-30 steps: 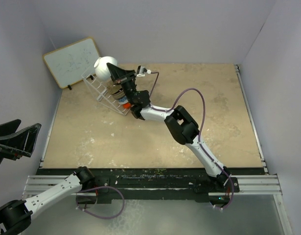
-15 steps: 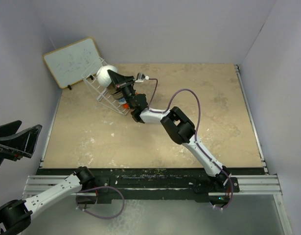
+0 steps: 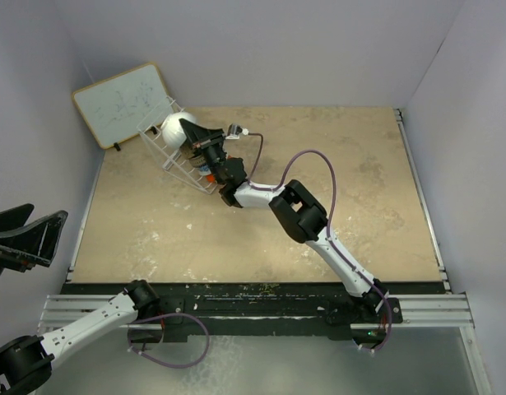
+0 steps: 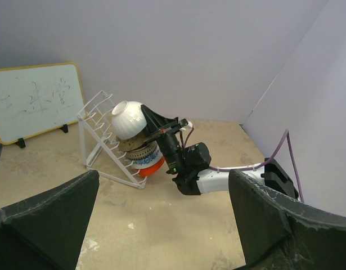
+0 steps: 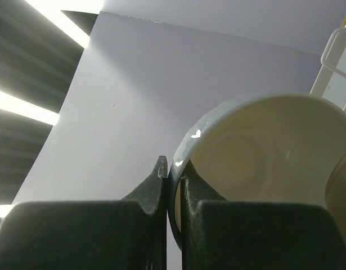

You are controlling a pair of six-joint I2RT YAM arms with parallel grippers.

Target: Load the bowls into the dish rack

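Observation:
My right gripper should go down a little toward the rack's upper wires and let go of the white bowl's rim, because the white bowl (image 3: 172, 128) is already tilted on its side above the brown bowl.
The plain white bowl (image 3: 172, 128) (image 4: 127, 119) (image 5: 268, 157) is tilted on its side at the top of the white wire dish rack (image 3: 172, 161) (image 4: 96, 142) (image 5: 336, 58). My right gripper (image 3: 187, 132) (image 4: 148, 116) (image 5: 173, 175) is shut on the bowl's rim, one finger inside and one outside. Below it in the rack sit a brown bowl (image 4: 129, 144), a blue-and-white patterned bowl (image 4: 142, 153) and an orange-red bowl (image 3: 208, 175) (image 4: 154, 166). My left gripper (image 3: 24, 232) (image 4: 164, 225) hangs open and holds nothing at the near left, far from the rack.
A wood-framed whiteboard (image 3: 121, 103) (image 4: 32, 104) leans on the back wall just left of the rack. Purple walls close the table on three sides. The right arm (image 3: 302, 214) stretches diagonally across the sandy tabletop (image 3: 351, 189) with a purple cable looping over it.
The right gripper has carried the white bowl down, from above the rack's top edge to a spot among the rack's upper wires. The left arm has stayed put.

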